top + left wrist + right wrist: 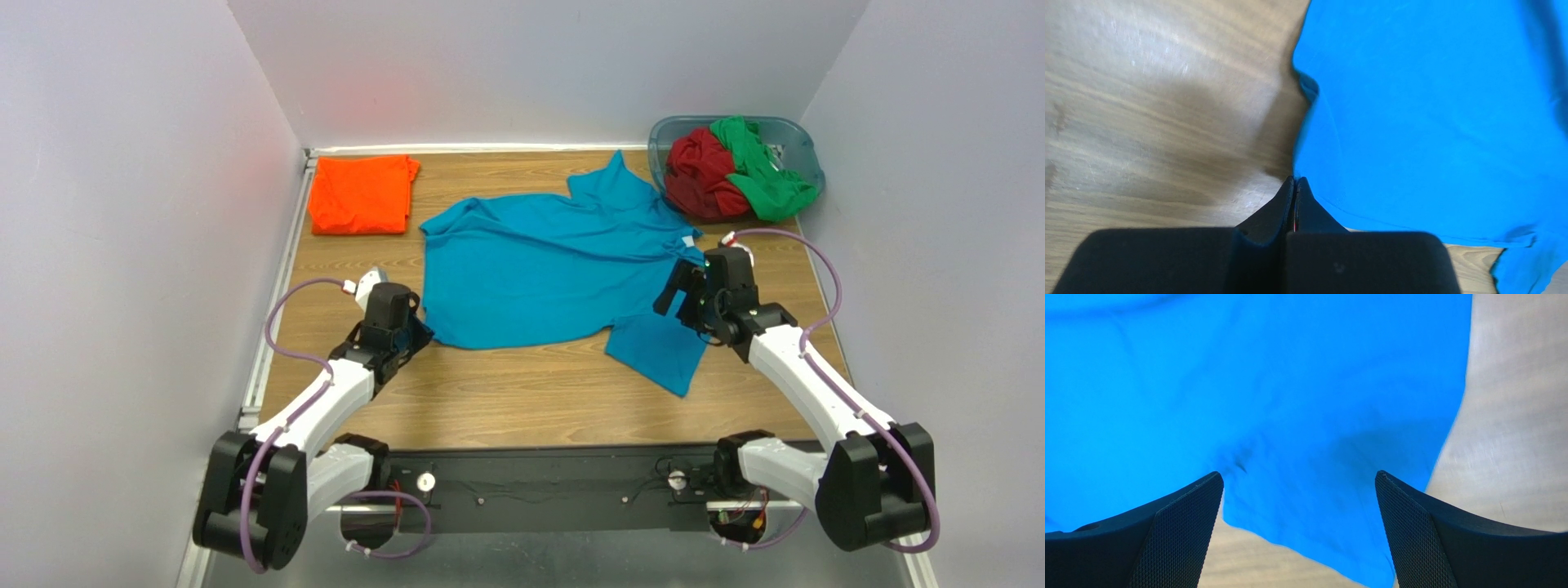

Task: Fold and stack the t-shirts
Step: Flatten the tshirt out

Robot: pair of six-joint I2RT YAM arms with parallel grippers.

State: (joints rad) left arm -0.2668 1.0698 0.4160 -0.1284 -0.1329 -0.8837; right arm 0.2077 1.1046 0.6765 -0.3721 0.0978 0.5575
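Note:
The sleeve's near hem (646, 374) (1309, 554) lies below my right gripper toward my base, and my left gripper is pinching the opposite corner, so my right gripper should move back and down onto it.
The teal-blue t-shirt (540, 263) lies spread flat in the middle of the table, one sleeve (656, 349) pointing toward the near right. My left gripper (411, 328) is shut at the shirt's near left corner; in the left wrist view its closed tips (1295, 180) meet the slightly raised cloth edge (1425, 110). My right gripper (685, 300) is open just above the shirt's right side; in the right wrist view (1300, 484) blue cloth (1260, 386) fills the space between the fingers. The orange t-shirt (362, 194) lies folded at the far left. The dark red (697, 172) and green (763, 174) t-shirts sit crumpled in the tub.
The grey-blue plastic tub (797, 129) stands at the far right corner. White walls close in the table on the left, back and right. Bare wood (528, 392) shows between the shirt and the arm bases.

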